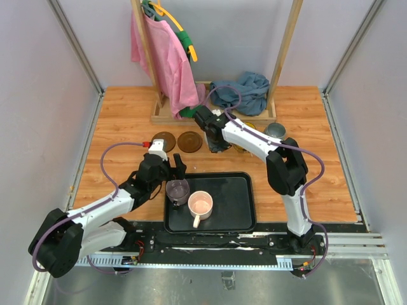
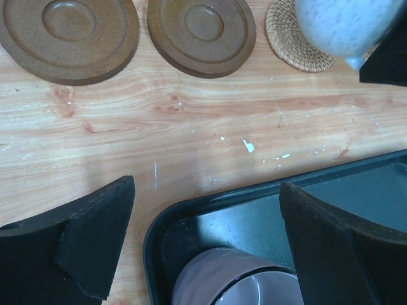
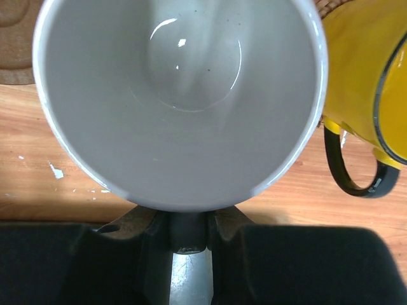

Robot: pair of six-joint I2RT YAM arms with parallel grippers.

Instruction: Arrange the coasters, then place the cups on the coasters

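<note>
The white cup hangs over the tan woven coaster. My right gripper next needs to lower the cup onto that coaster, beside the yellow cup.
My right gripper is shut on the handle of the white cup, which it holds over a tan woven coaster. I cannot tell whether the cup touches the coaster. The yellow cup stands just right of it. Two dark brown coasters lie in a row left of the woven one. My left gripper is open over the tray's far left corner, with the purple-grey cup just below and between its fingers, untouched. The pink cup stands in the tray.
The black tray sits at the near middle. A grey-blue cup stands at the back right. A wooden rack with a pink cloth and a blue cloth stands at the back.
</note>
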